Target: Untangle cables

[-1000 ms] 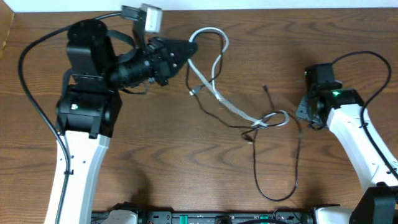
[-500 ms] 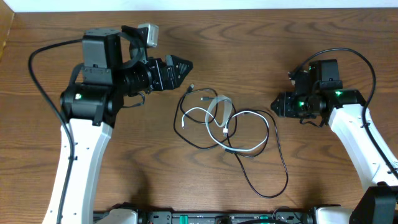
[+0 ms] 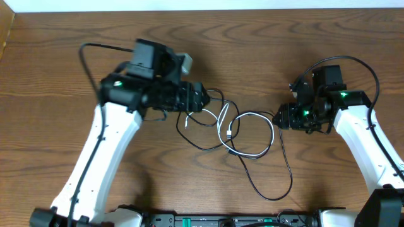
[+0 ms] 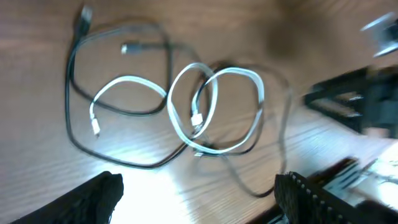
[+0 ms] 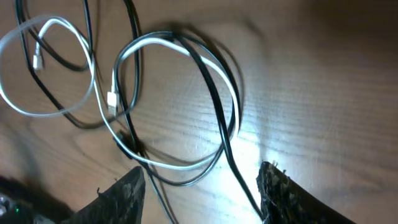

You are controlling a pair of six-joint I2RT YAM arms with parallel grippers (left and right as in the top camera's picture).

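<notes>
Next, the right gripper moves down and a little back onto the part of the black cable crossing the white cable's loop (image 3: 281, 134) (image 5: 231, 160). It lies uppermost there, between the open fingers.
The white cable (image 3: 252, 114) and the black cable (image 3: 290, 176) lie in overlapping loops at the middle of the wooden table. My left gripper (image 3: 201, 98) hovers over the left side of the heap, open; in the left wrist view its fingers (image 4: 93, 199) are wide apart with only bare wood between them, and the white cable (image 4: 217, 106) and black cable (image 4: 118, 109) lie ahead. My right gripper (image 3: 278, 117) sits at the heap's right edge. Its jaws (image 5: 202, 196) are open, with a strand of black cable (image 5: 239, 180) lying on the table between the fingers and the white cable (image 5: 155, 162) just ahead.
Thick black leads arc from the wrists at the left (image 3: 95, 45) and right (image 3: 360, 61). The table's far edge (image 3: 252, 9) runs along the top. Dark equipment (image 3: 214, 221) lines the near edge.
My left gripper has let go of the white cable and opened. The cables, stretched out before, now lie in a looped heap. The left arm came down over it; the right gripper moved left.
</notes>
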